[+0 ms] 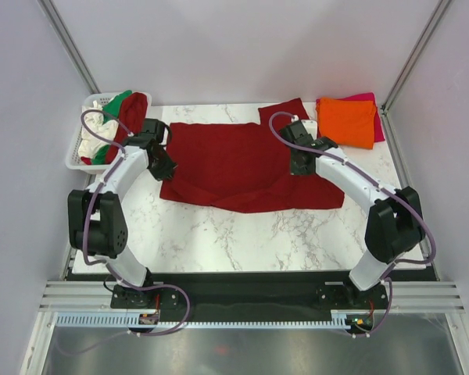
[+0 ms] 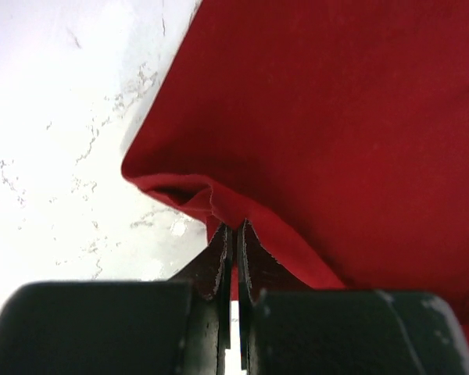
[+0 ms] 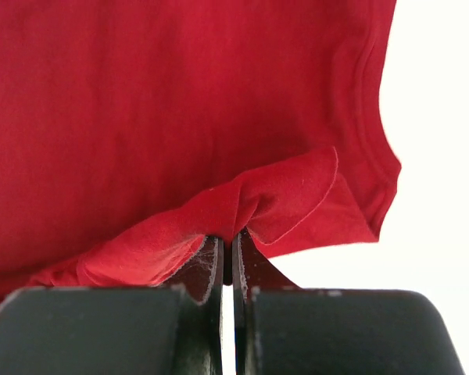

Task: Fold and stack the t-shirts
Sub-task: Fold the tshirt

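Note:
Next, my right gripper moves the pinched fold outward onto the flat cloth just beyond it and releases it there, since the t-shirt's near edge still trails behind.
A dark red t-shirt (image 1: 242,164) lies spread across the middle of the marble table. My left gripper (image 1: 162,166) is shut on its left edge, the cloth (image 2: 336,117) puckering into the jaws of that gripper (image 2: 234,226). On the shirt's right side my right gripper (image 1: 301,164) is shut on a bunched fold (image 3: 242,211) near the sleeve, which the right gripper (image 3: 233,236) pinches in the wrist view. A folded orange t-shirt (image 1: 348,119) rests on a magenta-pink one (image 1: 369,100) at the back right. Green, white and dark red t-shirts (image 1: 117,117) fill the basket.
A white lattice basket (image 1: 78,144) stands at the table's back left edge. The enclosure's frame posts rise at both back corners. Bare marble table (image 1: 242,234) shows in front of the red shirt.

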Available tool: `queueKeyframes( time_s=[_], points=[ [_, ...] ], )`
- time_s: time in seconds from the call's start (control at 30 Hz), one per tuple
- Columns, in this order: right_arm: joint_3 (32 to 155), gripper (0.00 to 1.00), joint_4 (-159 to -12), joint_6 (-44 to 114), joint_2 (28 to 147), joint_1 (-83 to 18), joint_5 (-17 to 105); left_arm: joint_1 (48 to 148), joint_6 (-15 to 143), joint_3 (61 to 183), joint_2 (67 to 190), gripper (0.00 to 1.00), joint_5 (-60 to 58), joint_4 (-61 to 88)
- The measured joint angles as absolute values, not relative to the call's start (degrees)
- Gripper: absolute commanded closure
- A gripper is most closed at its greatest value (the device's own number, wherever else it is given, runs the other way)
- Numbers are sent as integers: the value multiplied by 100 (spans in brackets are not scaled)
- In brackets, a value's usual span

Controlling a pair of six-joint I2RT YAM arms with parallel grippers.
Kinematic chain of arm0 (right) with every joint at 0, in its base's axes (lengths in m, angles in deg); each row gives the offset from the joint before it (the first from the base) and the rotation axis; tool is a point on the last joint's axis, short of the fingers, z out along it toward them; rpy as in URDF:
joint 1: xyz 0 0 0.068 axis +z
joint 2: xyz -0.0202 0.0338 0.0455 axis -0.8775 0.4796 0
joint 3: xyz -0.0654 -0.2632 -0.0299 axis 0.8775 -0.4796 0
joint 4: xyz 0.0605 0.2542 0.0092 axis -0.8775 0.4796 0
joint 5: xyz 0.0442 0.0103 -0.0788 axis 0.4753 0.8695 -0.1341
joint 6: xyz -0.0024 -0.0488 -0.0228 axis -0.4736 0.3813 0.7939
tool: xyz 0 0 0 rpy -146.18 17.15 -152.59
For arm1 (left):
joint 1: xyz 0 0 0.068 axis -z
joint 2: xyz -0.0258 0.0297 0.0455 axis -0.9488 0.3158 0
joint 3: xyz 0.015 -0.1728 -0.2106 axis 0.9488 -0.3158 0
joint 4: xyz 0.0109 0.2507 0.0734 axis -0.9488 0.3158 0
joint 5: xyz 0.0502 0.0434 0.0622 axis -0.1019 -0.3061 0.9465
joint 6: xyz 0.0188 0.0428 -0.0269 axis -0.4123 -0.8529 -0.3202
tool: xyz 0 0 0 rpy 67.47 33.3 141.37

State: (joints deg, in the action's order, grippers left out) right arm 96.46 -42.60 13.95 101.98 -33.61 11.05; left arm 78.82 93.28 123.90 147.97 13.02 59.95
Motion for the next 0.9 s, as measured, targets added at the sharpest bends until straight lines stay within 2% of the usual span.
queueKeyframes(
  time_s=[0.33,0.5,0.53,0.6,0.63,0.67,0.7,0.73,0.77,0.83,0.9],
  points=[
    [10319,100,-4258,1614,10832,-3582,676,7685,9201,12985,15463,98,1553,6030],
    [10581,96,-4232,1636,11207,-3713,582,7606,9136,13509,15938,88,1590,6104],
    [10653,92,-4217,1636,11319,-3748,567,7602,9123,13612,16054,85,1593,6126],
    [10830,82,-4191,1633,11548,-3820,534,7580,9066,13848,16329,71,1584,6156],
    [10924,63,-4177,1633,11682,-3860,521,7573,9024,13966,16480,64,1582,6187],
    [11008,57,-4166,1598,11789,-3899,515,7560,8985,14119,16652,51,1568,6244],
    [11134,47,-4132,1616,11924,-3949,497,7543,8932,14287,16832,42,1564,6281],
    [11292,28,-4086,1607,12088,-4017,488,7525,8904,14462,16991,34,1560,6368],
    [11473,23,-4020,1601,12230,-4080,475,7506,8845,14677,17179,23,1560,6427],
    [11851,10,-3944,1631,12475,-4192,421,7479,8782,15007,17404,18,1606,6537],
    [12308,8,-3760,1651,12652,-4281,313,7466,8764,15151,17393,16,1730,6657]
  ],
)
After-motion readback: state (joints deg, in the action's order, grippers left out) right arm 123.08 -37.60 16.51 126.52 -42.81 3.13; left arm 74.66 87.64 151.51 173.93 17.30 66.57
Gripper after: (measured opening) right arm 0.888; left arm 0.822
